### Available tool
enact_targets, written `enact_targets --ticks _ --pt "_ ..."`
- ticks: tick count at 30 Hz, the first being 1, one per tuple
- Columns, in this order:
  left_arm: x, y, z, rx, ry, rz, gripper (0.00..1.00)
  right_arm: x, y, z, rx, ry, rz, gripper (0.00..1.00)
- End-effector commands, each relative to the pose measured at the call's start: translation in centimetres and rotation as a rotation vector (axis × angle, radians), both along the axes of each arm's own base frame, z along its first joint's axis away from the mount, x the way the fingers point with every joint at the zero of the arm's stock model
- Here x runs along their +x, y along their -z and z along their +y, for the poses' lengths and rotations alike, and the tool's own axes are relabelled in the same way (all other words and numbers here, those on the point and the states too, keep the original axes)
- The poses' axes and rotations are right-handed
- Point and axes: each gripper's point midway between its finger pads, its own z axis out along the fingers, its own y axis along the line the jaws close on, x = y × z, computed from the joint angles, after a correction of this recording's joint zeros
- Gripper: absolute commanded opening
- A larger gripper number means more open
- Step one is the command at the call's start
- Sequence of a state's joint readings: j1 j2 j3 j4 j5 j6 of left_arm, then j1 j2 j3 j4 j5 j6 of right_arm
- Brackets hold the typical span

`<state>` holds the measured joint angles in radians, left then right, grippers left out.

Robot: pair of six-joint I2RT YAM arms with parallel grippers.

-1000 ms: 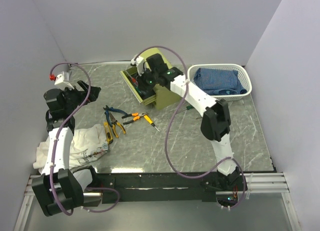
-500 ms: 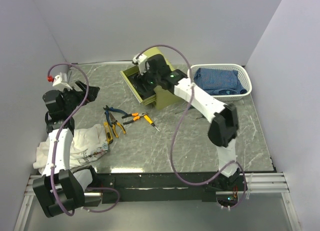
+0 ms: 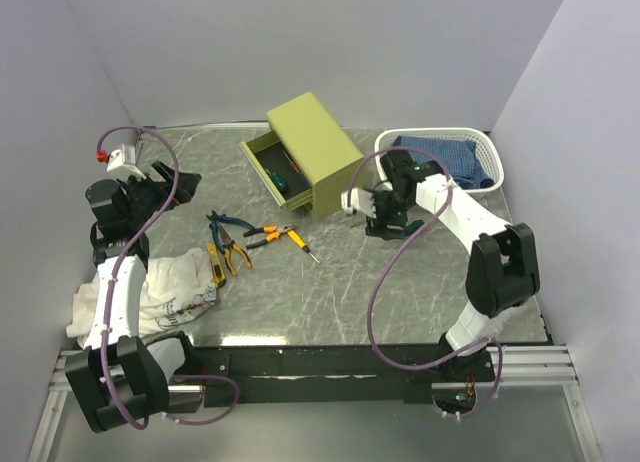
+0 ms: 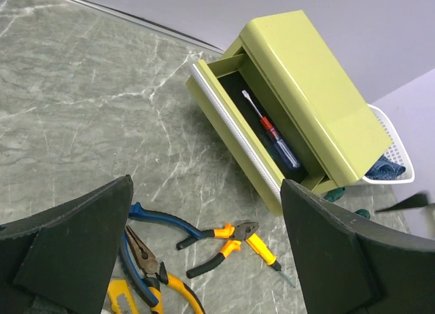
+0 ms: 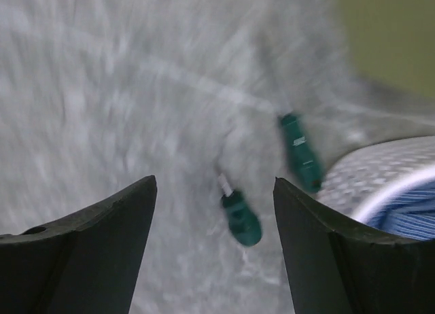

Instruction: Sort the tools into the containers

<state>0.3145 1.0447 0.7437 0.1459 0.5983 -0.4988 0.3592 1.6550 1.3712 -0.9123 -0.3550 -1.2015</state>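
Note:
The short screwdriver's green handle is below my right gripper and to its right in the top view, so I will lower the open fingers that way around it.
The olive cabinet has one drawer pulled out, with a red-blue screwdriver lying inside it. Blue-handled pliers, yellow-handled pliers, orange-handled pliers, an orange screwdriver and a yellow utility knife lie left of the middle. Two green screwdrivers lie beside the cabinet. My right gripper hovers open above them, holding nothing. Far to the left, my left gripper is wide open and empty.
A white basket holding blue cloth stands at the back right, close to the right gripper. A crumpled white cloth lies at the front left beside the left arm. Grey walls close in the table.
My right gripper opened over the drawer, pulled out of it, and swung right and down to the table between cabinet and basket. The left arm has not moved.

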Motion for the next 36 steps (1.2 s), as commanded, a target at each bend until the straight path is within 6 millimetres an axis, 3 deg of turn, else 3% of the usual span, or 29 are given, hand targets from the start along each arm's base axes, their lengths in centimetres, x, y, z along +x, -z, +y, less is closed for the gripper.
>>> enact_targets --ticks 1,7,17,24,27,28,30,31,32,35,36 --pt "0.1 -0.7 0.0 0.025 0.014 -0.03 0.97 0.3 3.2 -4.7 -0.272 -0.208 -0.007 0.76" --pt "0.1 -0.3 0.3 0.038 0.003 -0.015 0.96 3.6 5.3 -7.3 -0.397 -0.167 -0.019 0.74" --pt "0.1 0.3 0.9 0.028 -0.013 -0.002 0.96 4.6 8.3 -10.6 -0.531 -0.187 -0.017 0.73" --pt "0.1 0.6 1.0 0.018 -0.017 0.004 0.96 4.0 10.3 -12.0 -0.577 -0.195 0.039 0.68" --pt "0.2 0.7 1.1 0.016 -0.016 0.004 0.96 3.4 10.9 -11.8 -0.564 -0.206 0.058 0.61" --pt "0.2 0.8 1.1 0.014 -0.017 0.006 0.97 3.2 10.9 -11.7 -0.56 -0.209 0.065 0.47" --pt "0.2 0.7 1.1 0.016 -0.017 0.006 0.96 2.5 10.3 -11.2 -0.534 -0.209 0.089 0.32" --pt "0.2 0.7 1.1 0.017 -0.019 0.005 0.97 2.3 9.6 -10.6 -0.508 -0.211 0.09 0.19" --pt "0.2 0.7 1.1 0.015 -0.019 0.006 0.96 1.1 8.9 -10.3 -0.484 -0.222 0.124 0.15" --pt "0.2 0.6 1.1 0.011 -0.018 0.001 0.96 -1.0 4.5 -6.3 -0.325 -0.289 0.093 0.04" --pt "0.2 0.4 1.0 0.01 -0.016 -0.008 0.96 -1.8 2.1 -4.3 -0.265 -0.323 0.048 0.02"
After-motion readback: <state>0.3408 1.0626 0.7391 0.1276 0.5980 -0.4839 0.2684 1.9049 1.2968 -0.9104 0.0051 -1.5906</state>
